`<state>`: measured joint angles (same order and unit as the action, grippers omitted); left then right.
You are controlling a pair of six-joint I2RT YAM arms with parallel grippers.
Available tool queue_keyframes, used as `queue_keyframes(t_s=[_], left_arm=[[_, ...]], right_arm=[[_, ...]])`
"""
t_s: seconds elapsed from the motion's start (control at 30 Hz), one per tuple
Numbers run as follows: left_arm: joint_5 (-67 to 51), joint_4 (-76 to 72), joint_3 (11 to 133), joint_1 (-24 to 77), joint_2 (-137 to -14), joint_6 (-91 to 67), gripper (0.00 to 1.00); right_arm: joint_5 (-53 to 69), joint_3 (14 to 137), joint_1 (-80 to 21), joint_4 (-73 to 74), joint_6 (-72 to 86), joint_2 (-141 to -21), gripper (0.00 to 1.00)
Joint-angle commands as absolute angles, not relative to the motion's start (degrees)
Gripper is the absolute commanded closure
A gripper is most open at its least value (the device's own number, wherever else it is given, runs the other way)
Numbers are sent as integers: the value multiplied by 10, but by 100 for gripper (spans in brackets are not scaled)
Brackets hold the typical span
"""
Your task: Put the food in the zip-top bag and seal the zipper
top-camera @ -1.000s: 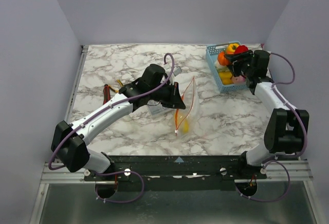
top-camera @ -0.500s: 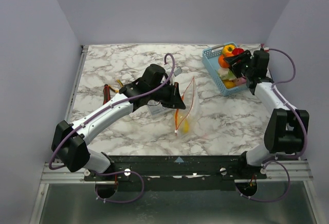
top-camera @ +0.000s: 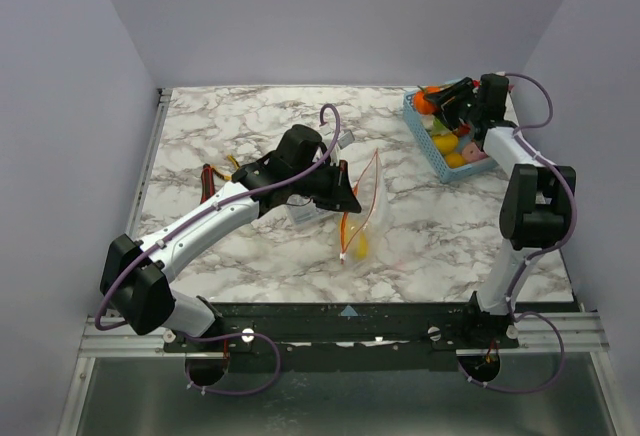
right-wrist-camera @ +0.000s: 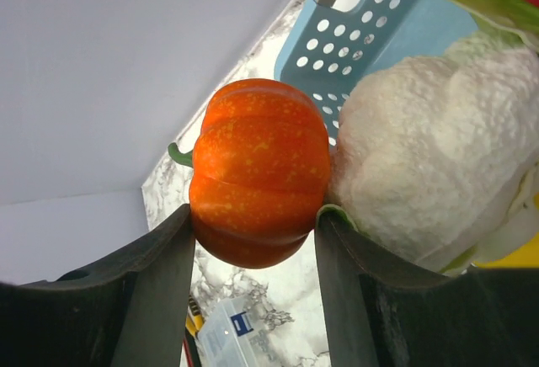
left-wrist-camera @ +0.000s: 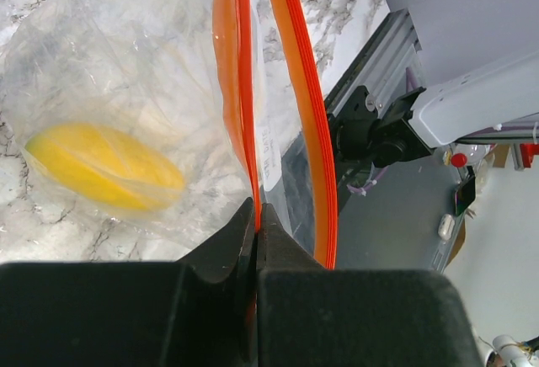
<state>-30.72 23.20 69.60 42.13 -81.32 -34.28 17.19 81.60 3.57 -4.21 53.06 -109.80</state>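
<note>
The cauliflower [right-wrist-camera: 429,165] is crowding the pumpkin in the robot's right gripper, so next the right gripper will stay over the basket's far corner [right-wrist-camera: 305,60] and spread its fingers to release the pumpkin.
The clear zip-top bag [top-camera: 368,206] stands open at mid-table with a yellow food piece [top-camera: 358,246] inside; that piece also shows in the left wrist view [left-wrist-camera: 105,167]. My left gripper [top-camera: 345,196] is shut on one side of the red-orange zipper [left-wrist-camera: 246,89]; the other zipper strip [left-wrist-camera: 307,114] bows away, so the mouth gapes. My right gripper [top-camera: 440,106] is at the blue basket [top-camera: 430,151] in the far right corner. Its fingers [right-wrist-camera: 160,274] close against both sides of an orange pumpkin [right-wrist-camera: 259,169]. A white-green cauliflower [right-wrist-camera: 429,165] presses against the pumpkin's right.
Yellow, red and pink toy foods [top-camera: 455,151] lie in the basket. A rigid clear box [top-camera: 303,211] sits under my left arm. Red and yellow tools [top-camera: 210,181] lie at the left. Walls stand close behind and right of the basket.
My right gripper has swung toward the far corner and turned, and the blue basket has shifted and rotated with it. The left arm and the bag have not moved.
</note>
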Motion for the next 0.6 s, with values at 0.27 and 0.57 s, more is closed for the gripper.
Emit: queue_keyframes(t_s=[0.27,0.57], left_arm=[[-330,226,699,423,-818,-340,100],[-324,227,700,423,-821,-337,100]], right_arm=[[107,809,42,75,482,-1069,62],[32,860,38,103,547,-1128,48]])
